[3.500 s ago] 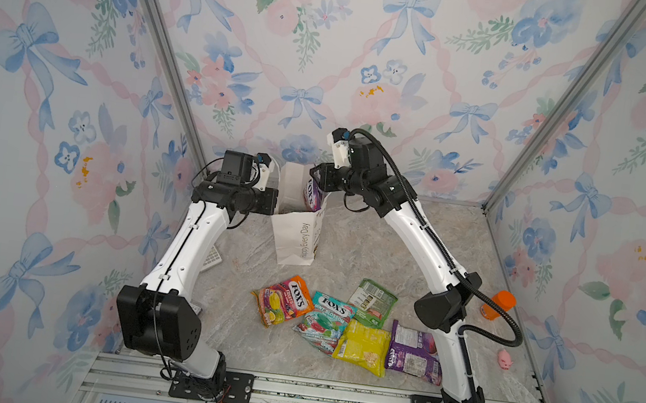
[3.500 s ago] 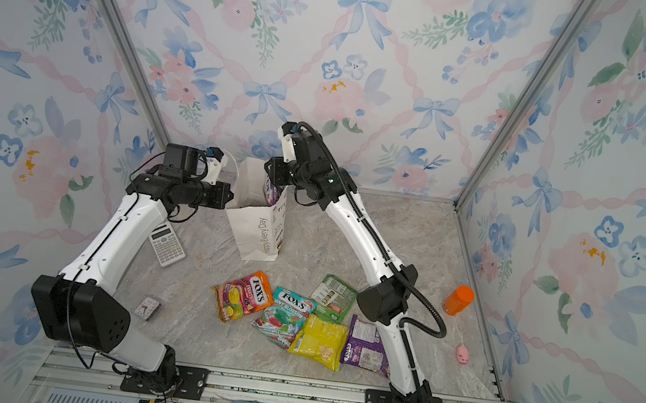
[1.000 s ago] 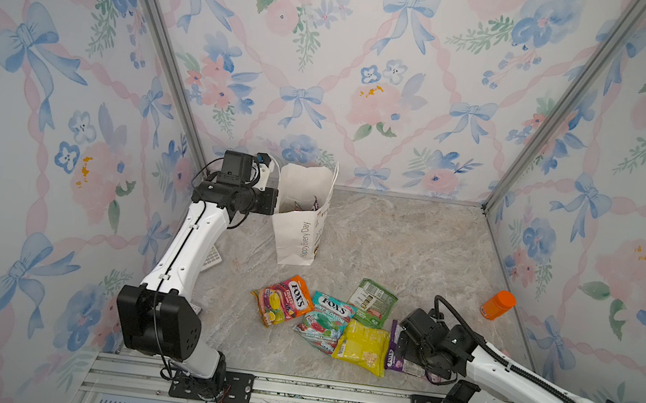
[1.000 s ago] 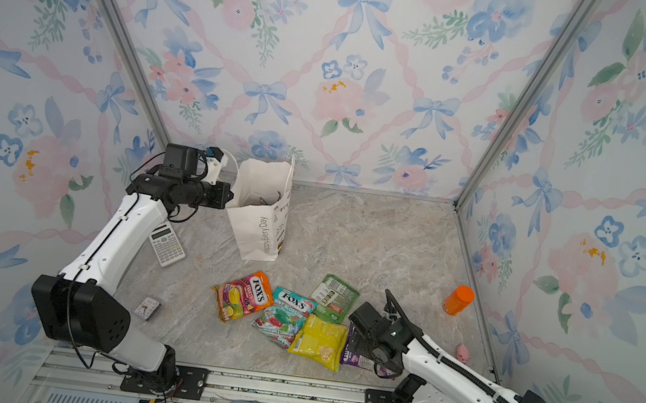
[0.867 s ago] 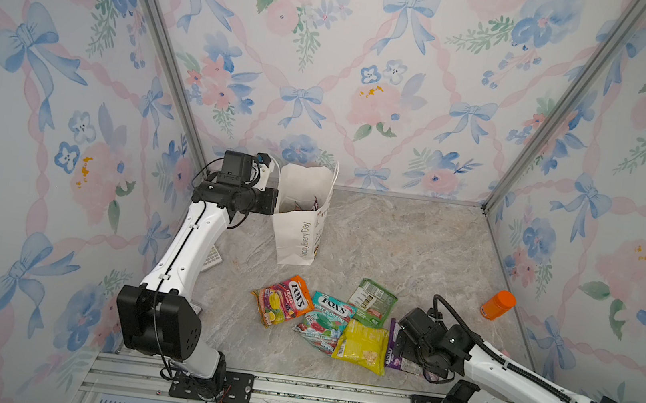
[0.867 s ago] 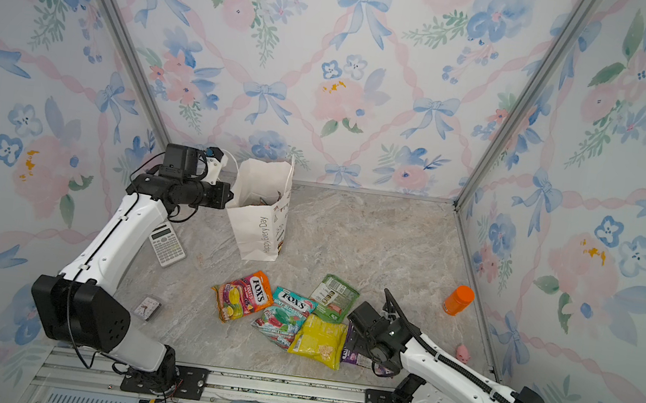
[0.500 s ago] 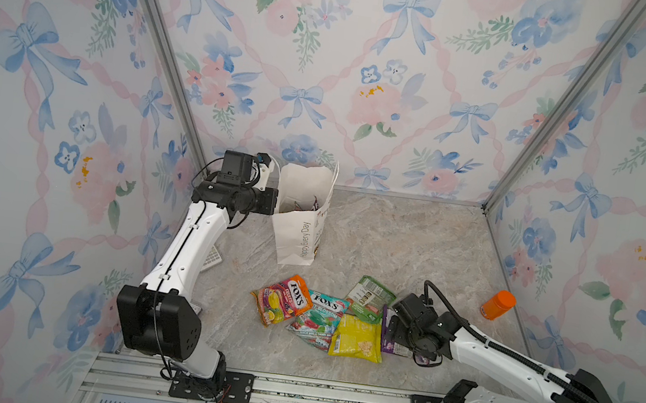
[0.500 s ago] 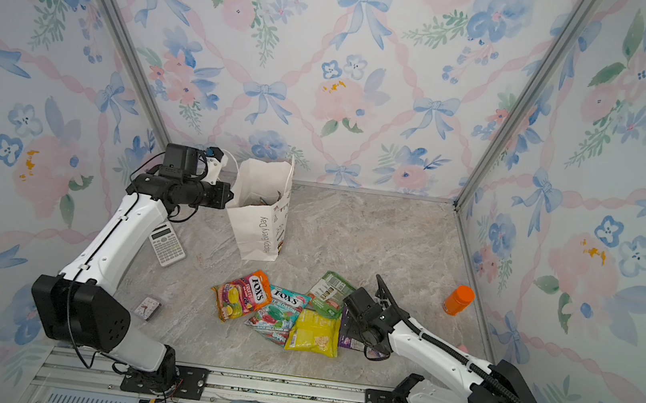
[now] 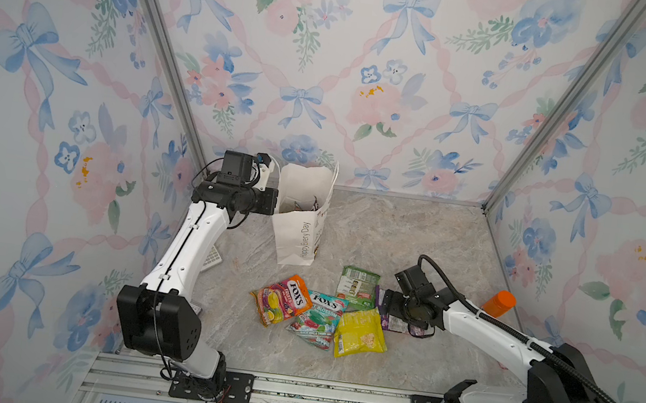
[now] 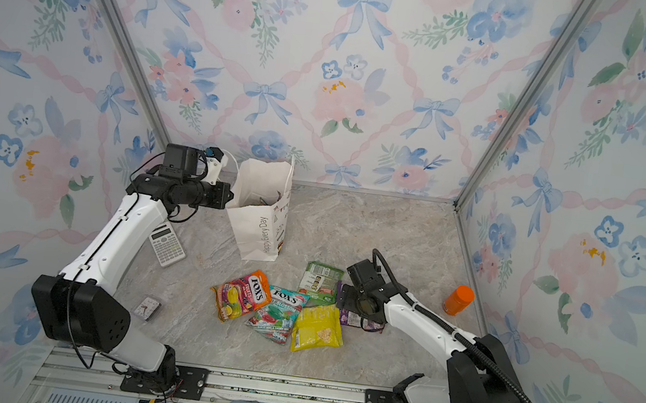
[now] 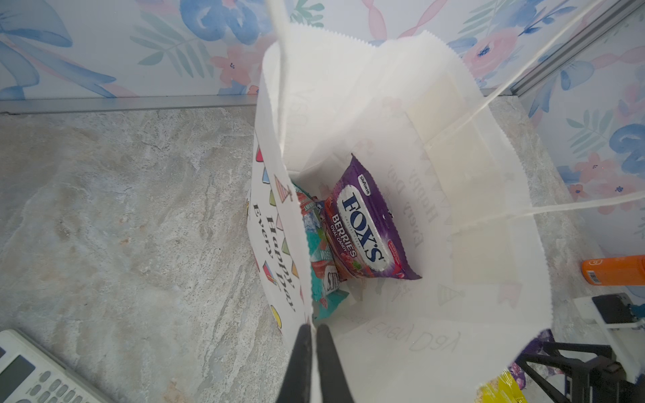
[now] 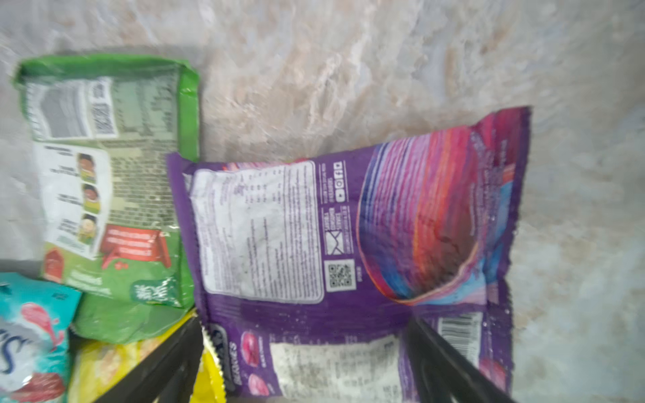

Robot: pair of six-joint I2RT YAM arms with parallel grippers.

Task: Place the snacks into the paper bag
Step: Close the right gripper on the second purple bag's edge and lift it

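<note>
The purple packet's bottle-side edge [image 10: 382,327] [image 12: 505,335] lies past my right gripper's open fingers, nearer the orange-capped bottle, so the gripper shifts toward that bottle and onto the edge next.
The white paper bag [image 9: 301,225] [image 10: 260,220] stands upright at the back left. My left gripper [image 11: 313,329] is shut on its near rim. Inside lie a purple FOX'S packet [image 11: 366,230] and a teal one [image 11: 321,272]. On the floor, as seen in a top view, lie orange [image 9: 282,298], teal [image 9: 318,315], yellow [image 9: 359,332], green [image 9: 356,288] and purple [image 9: 394,324] packets. My right gripper [image 12: 303,335] [image 9: 386,306] is low over the purple packet [image 12: 349,223], open. Its wide jaws straddle the packet's near end.
An orange-capped bottle [image 9: 499,301] stands by the right wall. A calculator [image 10: 167,244] and a small dark square item [image 10: 147,307] lie on the left, near my left arm. Floral walls close in on three sides.
My right arm was already down at the packets a second ago. In the last second it pushed further in over the purple one, and the packets shifted left. The left arm stayed put.
</note>
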